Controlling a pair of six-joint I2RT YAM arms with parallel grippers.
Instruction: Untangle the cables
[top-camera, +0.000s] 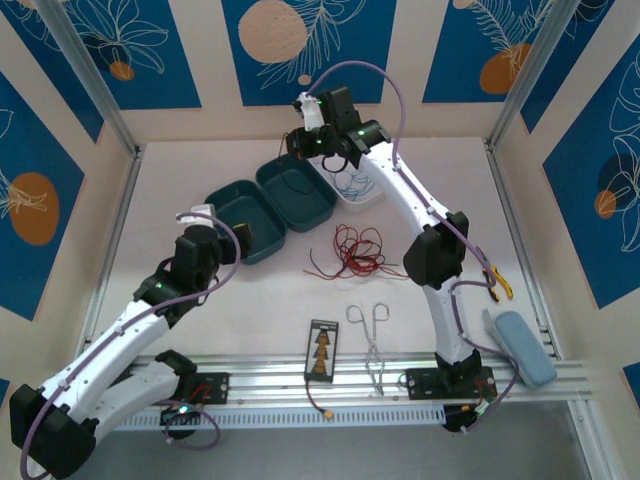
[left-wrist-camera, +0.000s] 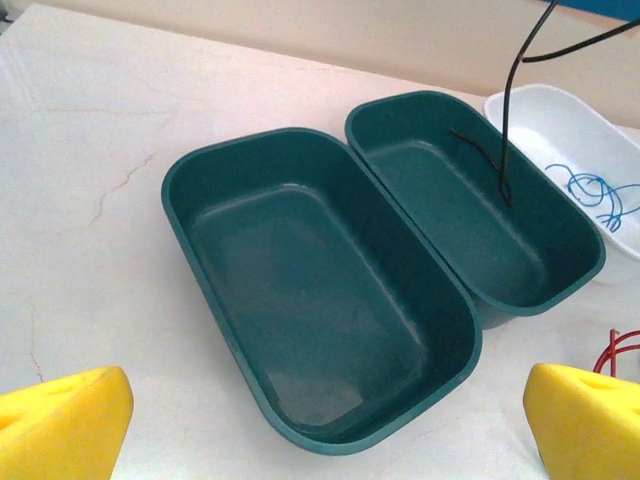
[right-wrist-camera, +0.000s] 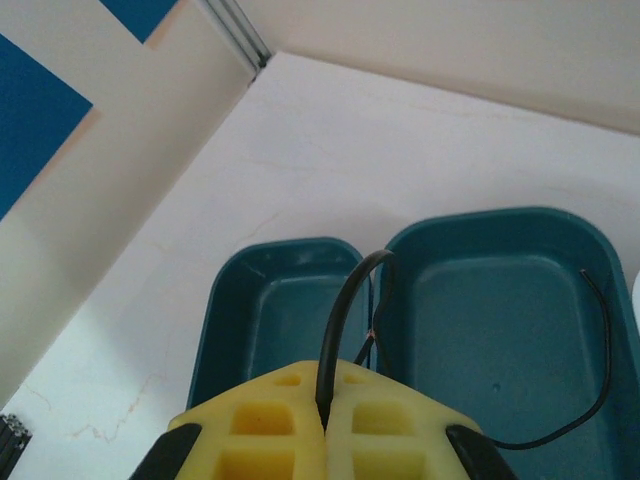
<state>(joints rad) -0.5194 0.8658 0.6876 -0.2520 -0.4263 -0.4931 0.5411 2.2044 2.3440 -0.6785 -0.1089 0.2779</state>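
My right gripper lowers next toward the bottom of the far teal tray and will release the black cable there, because the cable's lower end already hangs inside that tray.
My right gripper is shut on a black cable, which arches up from the yellow fingers and hangs down over two teal trays. In the top view that gripper is raised above the far teal tray. The black cable's lower end hangs inside that tray. A red cable bundle lies loose on the table. A blue cable lies in a white tray. My left gripper is open, its yellow fingers wide apart at the near teal tray's edge, holding nothing.
Silver forceps and a small black board lie near the front rail. A light blue case and a yellow-handled tool sit at the right. Walls close in the table on three sides.
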